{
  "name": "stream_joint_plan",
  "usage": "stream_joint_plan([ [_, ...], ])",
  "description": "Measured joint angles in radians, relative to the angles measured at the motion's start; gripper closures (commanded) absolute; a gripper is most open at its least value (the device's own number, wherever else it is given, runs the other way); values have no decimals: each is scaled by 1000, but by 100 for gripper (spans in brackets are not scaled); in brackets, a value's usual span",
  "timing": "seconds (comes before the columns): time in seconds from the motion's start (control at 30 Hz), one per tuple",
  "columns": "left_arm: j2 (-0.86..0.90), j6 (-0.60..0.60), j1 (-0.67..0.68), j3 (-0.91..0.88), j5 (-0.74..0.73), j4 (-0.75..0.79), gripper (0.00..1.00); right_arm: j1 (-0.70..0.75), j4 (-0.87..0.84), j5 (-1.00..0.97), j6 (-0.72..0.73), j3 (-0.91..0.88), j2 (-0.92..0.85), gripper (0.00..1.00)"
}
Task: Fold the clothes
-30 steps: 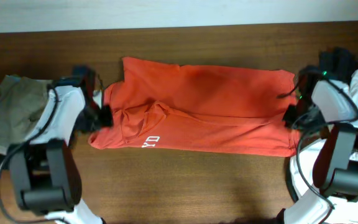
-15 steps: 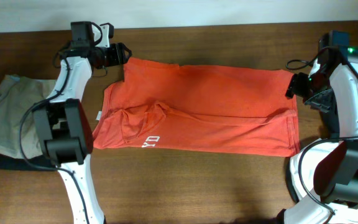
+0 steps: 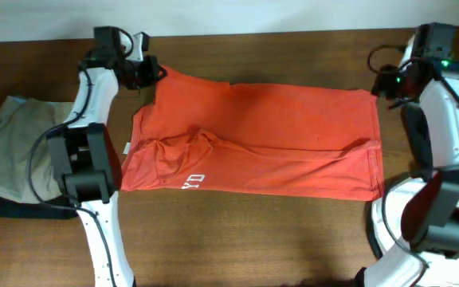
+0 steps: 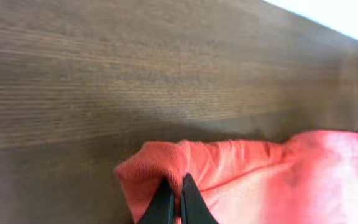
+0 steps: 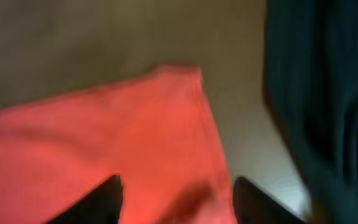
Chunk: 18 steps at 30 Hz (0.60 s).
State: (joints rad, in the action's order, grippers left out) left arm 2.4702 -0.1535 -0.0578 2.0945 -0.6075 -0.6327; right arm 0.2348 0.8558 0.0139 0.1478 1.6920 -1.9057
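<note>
The robot's left gripper should next pull the held corner back over the shirt's crumpled end beside the lettering and let go, to fold the spread shirt.
The clothes, an orange-red T-shirt (image 3: 261, 143), lie spread flat across the middle of the table, with white lettering (image 3: 194, 181) near the front left. My left gripper (image 3: 154, 76) is at the shirt's far left corner. In the left wrist view the left gripper (image 4: 174, 194) is shut on a bunched fold of the orange fabric (image 4: 229, 168). My right gripper (image 3: 378, 86) hovers at the far right corner. In the right wrist view the right gripper (image 5: 176, 199) is open, its fingers standing either side of the shirt's corner (image 5: 160, 124).
A beige garment (image 3: 14, 151) lies at the left edge on a dark one (image 3: 6, 206). Dark fabric (image 5: 322, 93) lies just right of the shirt's far right corner. The table's back edge meets a white wall (image 3: 253, 16).
My left gripper has shut on the shirt's far left corner. My right arm has moved back toward the far right corner, its jaws still apart. The shirt lies as before.
</note>
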Motion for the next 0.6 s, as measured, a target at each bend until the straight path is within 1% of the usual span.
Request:
stream_joint_plan([
  [0.1, -84, 27, -11, 16, -6, -144, 99, 0, -203, 1, 5, 0, -153, 30],
  [0.13, -98, 42, -7, 25, 9, -211, 99, 0, -258, 3, 10, 0, -205, 29],
  [0.2, -99, 67, 1, 27, 51, -278, 99, 0, -345, 3, 15, -1, -257, 29],
  [0.23, -99, 76, 5, 27, 86, -315, 99, 0, -365, 3, 21, -1, -281, 29],
  [0.33, -99, 99, 5, 27, 152, -351, 99, 0, -409, 3, 50, -1, -341, 30],
  [0.4, -99, 106, 5, 27, 168, -352, 99, 0, -409, 3, 68, -1, -384, 42],
  [0.47, -99, 108, 5, 27, 172, -351, 99, 0, -415, -1, 81, 0, -391, 55],
  [0.53, -99, 108, 5, 27, 175, -351, 99, 0, -419, -1, 91, 0, -394, 58],
  [0.57, -99, 108, 5, 27, 175, -351, 99, 0, -425, -1, 95, 0, -395, 63],
  [0.6, -99, 108, 6, 27, 176, -351, 99, 0, -435, -1, 107, 0, -397, 70],
])
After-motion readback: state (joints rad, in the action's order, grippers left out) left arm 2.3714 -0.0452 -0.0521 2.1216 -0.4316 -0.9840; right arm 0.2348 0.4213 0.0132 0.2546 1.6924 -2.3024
